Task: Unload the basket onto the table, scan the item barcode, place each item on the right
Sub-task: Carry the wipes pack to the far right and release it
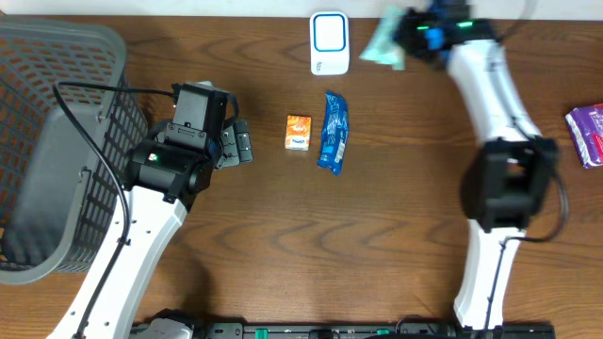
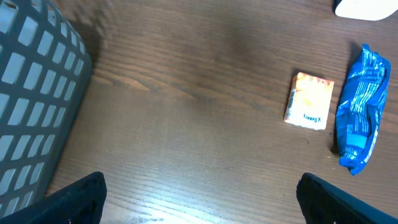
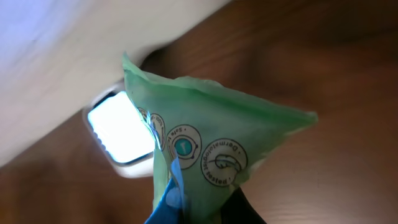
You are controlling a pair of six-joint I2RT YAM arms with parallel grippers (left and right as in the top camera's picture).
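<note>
My right gripper swings away from the white scanner [image 1: 330,42] next, back and down beside the purple packet, because empty wood there leaves room for the green packet [image 1: 384,42].
My right gripper [image 1: 415,33] is shut on a pale green packet [image 1: 384,42] held in the air at the back of the table, just right of the white scanner [image 1: 330,42]. In the right wrist view the green packet [image 3: 211,143] fills the middle, printed with round symbols, and the scanner [image 3: 121,134] glows white behind it to the left. No barcode shows on the side that faces me. My left gripper [image 1: 240,143] hangs open over bare wood; its two dark fingertips stand wide apart around nothing in the left wrist view [image 2: 201,199].
A small orange box [image 1: 299,132] and a blue packet [image 1: 334,132] lie side by side mid-table, right of my left gripper. A grey mesh basket [image 1: 57,141] fills the left edge. A purple packet [image 1: 589,132] lies at the far right edge.
</note>
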